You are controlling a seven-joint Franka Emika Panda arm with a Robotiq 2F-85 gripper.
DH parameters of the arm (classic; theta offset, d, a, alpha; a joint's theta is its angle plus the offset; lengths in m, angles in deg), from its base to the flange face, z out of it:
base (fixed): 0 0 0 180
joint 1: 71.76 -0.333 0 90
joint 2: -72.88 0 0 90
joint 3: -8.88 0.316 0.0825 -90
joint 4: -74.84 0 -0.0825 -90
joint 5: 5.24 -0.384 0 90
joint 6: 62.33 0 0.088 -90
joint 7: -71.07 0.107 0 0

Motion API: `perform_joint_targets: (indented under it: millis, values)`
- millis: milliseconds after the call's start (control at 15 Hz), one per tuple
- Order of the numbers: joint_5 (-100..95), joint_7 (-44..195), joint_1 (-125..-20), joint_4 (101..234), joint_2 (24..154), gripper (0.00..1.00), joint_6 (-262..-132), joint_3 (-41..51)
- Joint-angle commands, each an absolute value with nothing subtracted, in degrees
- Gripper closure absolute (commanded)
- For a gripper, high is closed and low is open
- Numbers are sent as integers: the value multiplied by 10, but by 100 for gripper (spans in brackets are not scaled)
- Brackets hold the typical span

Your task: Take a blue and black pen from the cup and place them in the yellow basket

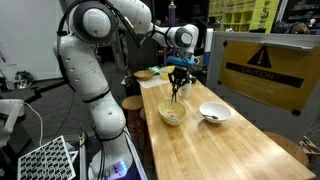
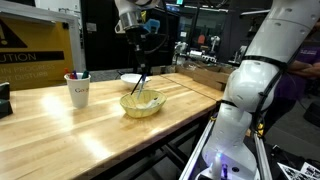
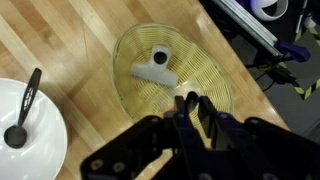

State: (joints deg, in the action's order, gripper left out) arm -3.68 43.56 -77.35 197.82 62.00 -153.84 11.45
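Note:
My gripper lowers the thin dark pen slightly toward the open inside of the yellow basket next, then releases it into the basket.
My gripper hangs over the yellow basket and is shut on a thin dark pen. The pen points down, with its lower end at or just inside the basket. The gripper, pen and basket show in both exterior views. In the wrist view the fingers are close together above the basket's rim, and a pale grey object lies inside the basket. A small upright cup, pale in this view, stands apart on the table with thin sticks in it.
A white bowl holding a black spoon sits beside the basket. A flat wooden-brown dish lies at the far end. A yellow warning board stands along one table edge. The robot base stands at the near corner.

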Motion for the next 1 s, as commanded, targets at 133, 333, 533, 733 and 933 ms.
perform_joint_targets:
  millis: [133,333,533,733,933]
  values:
    - [-52,452,-769,2040,590,95,-1552,103]
    - [-51,448,-768,2049,595,50,-1559,99]
    - [-51,448,-767,2054,592,32,-1563,96]
    - [-49,446,-768,2056,589,12,-1566,96]
    - [-43,438,-770,2064,577,0,-1601,98]
